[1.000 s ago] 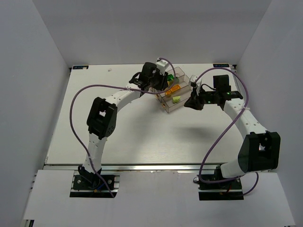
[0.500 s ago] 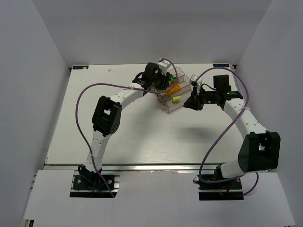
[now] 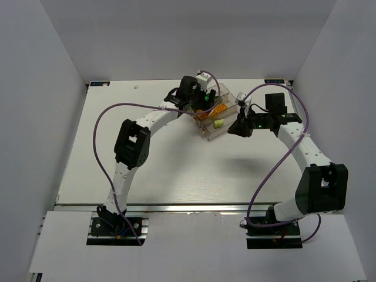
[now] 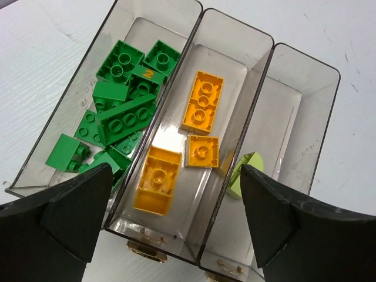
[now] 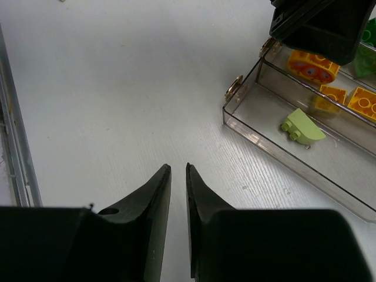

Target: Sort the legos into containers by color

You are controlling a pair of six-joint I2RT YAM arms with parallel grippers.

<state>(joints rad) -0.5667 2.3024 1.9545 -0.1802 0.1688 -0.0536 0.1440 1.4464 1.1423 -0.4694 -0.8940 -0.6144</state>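
Observation:
I will lower my left gripper back and left in the top view, toward the tabletop under its arm, as the troughs' legos are already sorted.
In the left wrist view the containers (image 4: 305,106) are three clear troughs side by side. Several dark green legos (image 4: 120,114) fill the left trough. Three orange legos (image 4: 202,103) lie in the middle one, and a pale yellow-green lego (image 4: 244,176) lies in the right one. My left gripper (image 4: 176,217) hangs wide open above the tray's near end, holding nothing. My right gripper (image 5: 178,167) hovers over bare table beside the containers (image 5: 264,111), its jaws a narrow slit apart with nothing between them. From the right wrist view the pale lego (image 5: 301,127) sits in the nearest trough.
From above, the tray (image 3: 207,134) sits at the table's back centre, with my left gripper (image 3: 202,103) over it and my right gripper (image 3: 238,130) just to its right. White walls enclose the table on three sides. A metal rail (image 5: 14,170) borders the table.
My left gripper has opened wide above the middle trough after shifting slightly along the tray. The right arm has stayed where it was.

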